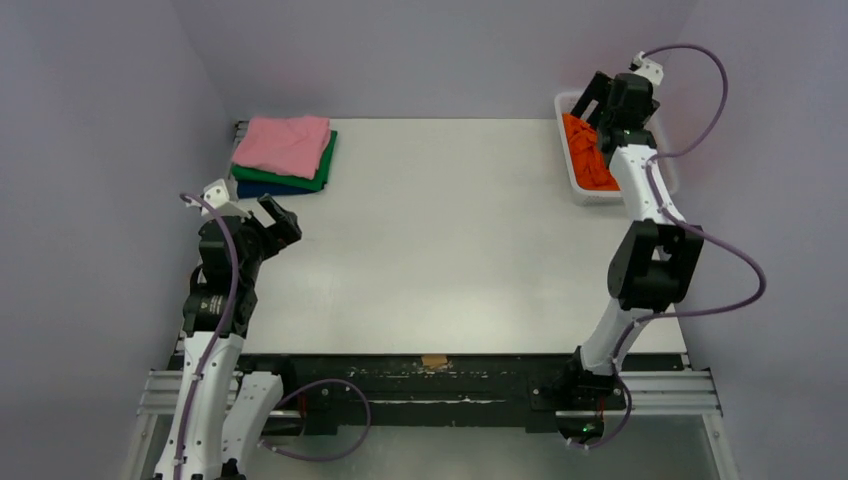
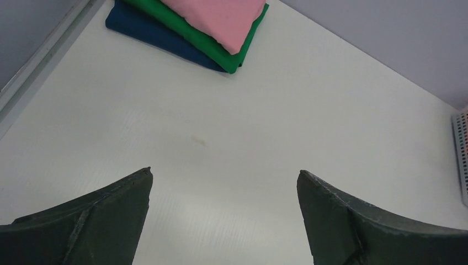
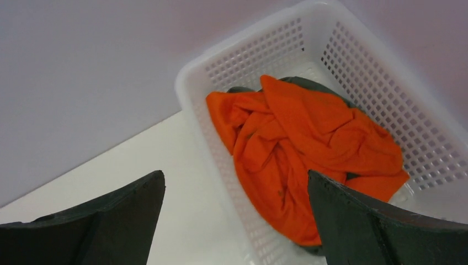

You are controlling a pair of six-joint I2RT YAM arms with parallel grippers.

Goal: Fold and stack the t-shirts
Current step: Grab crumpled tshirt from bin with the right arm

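Next, my right gripper goes down open into the basket onto the orange shirt's raised fold (image 1: 589, 138) (image 3: 288, 120), which lies below it, since this shirt lies topmost.
A folded stack lies at the table's back left: a pink shirt (image 1: 283, 141) on a green one (image 1: 322, 170) on a navy one (image 1: 262, 188). In the left wrist view the pink shirt (image 2: 221, 16), green shirt (image 2: 193, 38) and navy shirt (image 2: 149, 30) show at the top. A crumpled orange shirt (image 1: 585, 150) fills the white basket (image 1: 568, 102) at the back right. In the right wrist view the orange shirt (image 3: 309, 143) lies over a dark grey one (image 3: 317, 85). My left gripper (image 1: 283, 215) is open and empty near the stack. My right gripper (image 1: 593, 105) is open above the basket.
The white lattice basket (image 3: 381, 72) stands at the table's back right corner against the wall. A metal rail (image 1: 440, 385) runs along the near edge between the arm bases. Grey walls close in the table on three sides.
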